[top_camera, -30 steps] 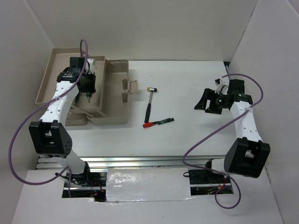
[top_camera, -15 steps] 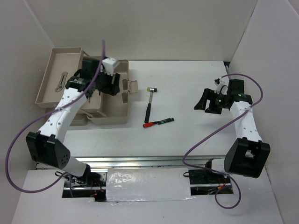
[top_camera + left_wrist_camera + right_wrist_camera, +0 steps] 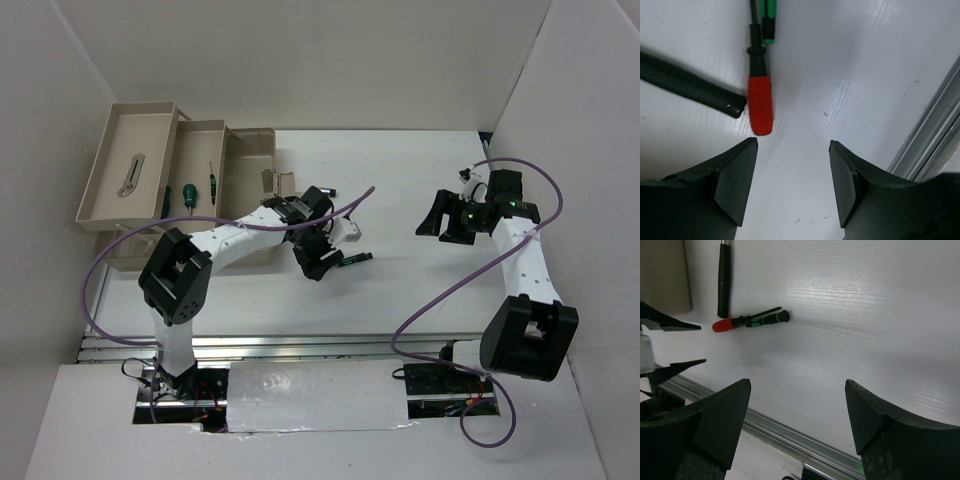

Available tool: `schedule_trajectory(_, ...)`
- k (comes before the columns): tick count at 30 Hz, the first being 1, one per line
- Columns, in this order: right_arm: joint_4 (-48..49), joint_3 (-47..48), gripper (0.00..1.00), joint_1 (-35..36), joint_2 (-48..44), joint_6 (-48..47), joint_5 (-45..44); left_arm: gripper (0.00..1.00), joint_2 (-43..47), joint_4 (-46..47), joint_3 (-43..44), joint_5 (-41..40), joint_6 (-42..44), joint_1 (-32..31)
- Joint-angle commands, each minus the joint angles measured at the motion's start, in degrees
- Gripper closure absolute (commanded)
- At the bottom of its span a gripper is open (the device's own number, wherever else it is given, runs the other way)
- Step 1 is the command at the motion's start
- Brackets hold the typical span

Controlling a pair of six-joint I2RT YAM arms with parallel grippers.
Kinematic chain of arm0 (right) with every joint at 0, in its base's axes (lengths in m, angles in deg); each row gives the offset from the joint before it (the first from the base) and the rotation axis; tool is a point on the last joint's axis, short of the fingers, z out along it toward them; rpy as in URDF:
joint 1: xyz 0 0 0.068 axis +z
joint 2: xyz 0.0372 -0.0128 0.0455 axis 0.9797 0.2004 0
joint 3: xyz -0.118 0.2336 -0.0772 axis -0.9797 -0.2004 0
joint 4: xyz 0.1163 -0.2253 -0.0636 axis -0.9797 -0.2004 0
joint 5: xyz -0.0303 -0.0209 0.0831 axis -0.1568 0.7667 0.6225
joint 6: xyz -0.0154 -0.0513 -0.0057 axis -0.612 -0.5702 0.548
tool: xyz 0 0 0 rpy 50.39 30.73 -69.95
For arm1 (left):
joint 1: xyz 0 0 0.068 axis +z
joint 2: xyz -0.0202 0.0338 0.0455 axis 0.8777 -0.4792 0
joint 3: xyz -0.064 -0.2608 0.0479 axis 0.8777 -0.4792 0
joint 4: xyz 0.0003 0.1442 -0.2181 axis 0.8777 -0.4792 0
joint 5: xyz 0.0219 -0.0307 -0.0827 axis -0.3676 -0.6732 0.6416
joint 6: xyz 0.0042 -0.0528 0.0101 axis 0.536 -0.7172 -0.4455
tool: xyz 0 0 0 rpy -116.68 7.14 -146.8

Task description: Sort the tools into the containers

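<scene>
My left gripper should move down toward the end of the screwdriver's handle next, with its fingers on both sides of the red part, because the red handle (image 3: 760,106) is below it and just past its open fingers.
My left gripper (image 3: 793,142) hangs open just above the table, its fingertips short of the butt of a red-handled screwdriver (image 3: 760,105). A green-handled screwdriver (image 3: 769,20) lies alongside that one's shaft, and the black mallet handle (image 3: 690,85) ends just left of it. From above, the left gripper (image 3: 320,262) covers the red screwdriver; the green one (image 3: 355,258) shows. The beige toolbox (image 3: 255,140) holds a silver tool (image 3: 130,175) in its far-left tray (image 3: 105,150) and two green-handled screwdrivers (image 3: 188,195) in the middle tray (image 3: 205,128). My right gripper (image 3: 447,222) hovers open and empty at the right.
The toolbox latch flap (image 3: 283,183) stands by the left forearm. An aluminium rail (image 3: 790,430) runs along the table's near edge. White walls close in left, back and right. Purple cables loop from both arms.
The left arm swung from over the toolbox's middle tray to the table centre. Its jaws opened, leaving a green-handled screwdriver in that tray. The right arm stayed still.
</scene>
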Motion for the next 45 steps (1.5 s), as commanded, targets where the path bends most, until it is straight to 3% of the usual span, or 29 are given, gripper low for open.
schedule_trajectory(1,0.21,0.87,0.16,-0.24,-1.13,0.03,-0.33,0.28,-2.51,0.46,2.58,-0.39,2.13,-1.21)
schedule_trajectory(17,0.38,0.35,0.16,-0.85,-0.77,-0.32,0.46,0.37,-10.44,1.96,4.61,-8.56,-0.42,-2.18)
schedule_trajectory(26,0.47,0.26,0.16,-0.85,-0.68,-0.24,0.72,0.55,-9.30,3.18,1.71,-8.39,-1.30,-5.25)
schedule_trajectory(30,0.12,0.61,0.16,-1.12,-0.60,-0.32,0.72,0.59,-10.70,3.36,1.18,-9.09,-2.27,-6.40)
schedule_trajectory(45,0.12,0.70,0.16,-1.12,-0.60,-0.32,0.89,0.60,-15.19,3.71,3.38,-13.22,-5.79,-6.58)
